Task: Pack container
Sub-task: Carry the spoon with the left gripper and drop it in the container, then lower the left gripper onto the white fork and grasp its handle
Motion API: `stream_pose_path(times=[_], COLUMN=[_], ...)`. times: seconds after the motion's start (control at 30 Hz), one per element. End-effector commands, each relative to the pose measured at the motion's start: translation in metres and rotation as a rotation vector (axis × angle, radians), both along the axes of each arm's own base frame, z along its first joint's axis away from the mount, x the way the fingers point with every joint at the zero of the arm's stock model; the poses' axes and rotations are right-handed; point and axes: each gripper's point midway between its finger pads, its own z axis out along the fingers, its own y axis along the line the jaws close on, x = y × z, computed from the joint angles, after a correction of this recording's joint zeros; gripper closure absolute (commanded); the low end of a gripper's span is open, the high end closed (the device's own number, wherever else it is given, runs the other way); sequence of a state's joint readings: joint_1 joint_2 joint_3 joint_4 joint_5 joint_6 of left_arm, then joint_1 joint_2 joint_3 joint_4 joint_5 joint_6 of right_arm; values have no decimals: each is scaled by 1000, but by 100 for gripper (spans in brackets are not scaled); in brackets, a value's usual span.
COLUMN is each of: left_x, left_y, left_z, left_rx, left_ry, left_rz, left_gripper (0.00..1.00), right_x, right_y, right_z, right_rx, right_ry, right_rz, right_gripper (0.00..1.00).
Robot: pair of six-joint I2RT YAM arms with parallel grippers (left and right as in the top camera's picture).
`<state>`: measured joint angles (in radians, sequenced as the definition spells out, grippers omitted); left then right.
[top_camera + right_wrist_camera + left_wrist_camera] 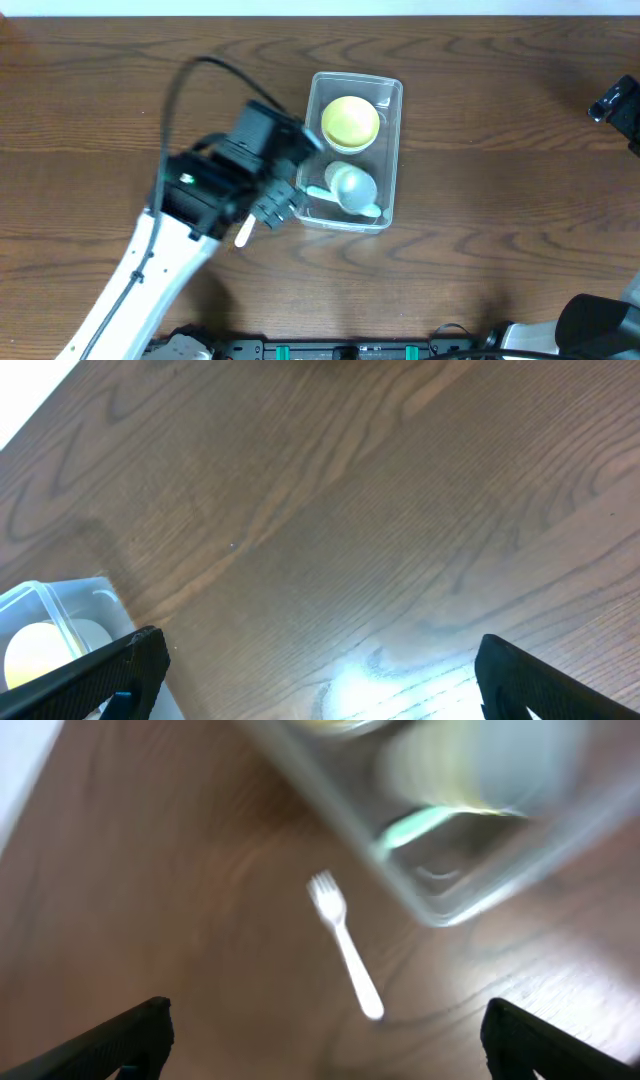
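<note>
I need to lower my left gripper's open fingers toward the white plastic fork and turn them to straddle the fork's neck (339, 924). The fork lies below, slanting in the wrist view.
The clear rectangular container (388, 150) stands on the table at centre. Inside it are a yellow bowl (350, 121), a blue-grey cup (352, 187) and a mint green utensil (318, 193). A white plastic fork (345, 944) lies on the table just outside the container's near left corner; its handle end shows in the overhead view (243, 232). My left gripper (322, 1038) is open and empty above the fork, beside the container (440, 850). My right gripper (318, 675) is open and empty over bare table, with the container's corner (60, 605) at its left.
The wooden table (480, 80) surrounds the container. The left arm (150, 270) reaches in from the lower left. Part of the right arm (612, 102) shows at the far right edge.
</note>
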<state>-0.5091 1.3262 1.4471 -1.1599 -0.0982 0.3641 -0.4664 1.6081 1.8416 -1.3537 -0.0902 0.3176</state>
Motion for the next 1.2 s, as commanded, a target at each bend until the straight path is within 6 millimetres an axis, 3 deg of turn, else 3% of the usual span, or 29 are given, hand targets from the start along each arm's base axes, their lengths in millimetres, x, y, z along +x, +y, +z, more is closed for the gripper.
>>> stream_pose_path(times=[0.0, 0.07, 0.27, 0.4, 0.5, 0.83, 1.17], left_x=[10, 12, 11, 9, 4, 2, 14], left_y=[37, 59, 76, 74, 74, 69, 50], left_z=[-25, -53, -128, -169, -193, -226, -237], left_rx=[-71, -71, -72, -75, -49, -33, -60], left_ry=[72, 139, 299, 391, 450, 538, 495], left_rz=[396, 516, 651, 664, 668, 669, 555], left_gripper=[2, 2, 2, 1, 12, 25, 36], right_x=[-2, -2, -2, -2, -2, -2, -2], right_y=[-1, -1, -1, -1, -1, -1, -1], right_z=[3, 3, 3, 3, 3, 3, 3], right_rx=[-9, -9, -9, -9, -10, -9, -9], right_ry=[-6, -6, -6, -6, -7, -6, -6], right_rz=[7, 7, 7, 7, 7, 7, 7], right_gripper=[1, 1, 1, 1, 1, 1, 1])
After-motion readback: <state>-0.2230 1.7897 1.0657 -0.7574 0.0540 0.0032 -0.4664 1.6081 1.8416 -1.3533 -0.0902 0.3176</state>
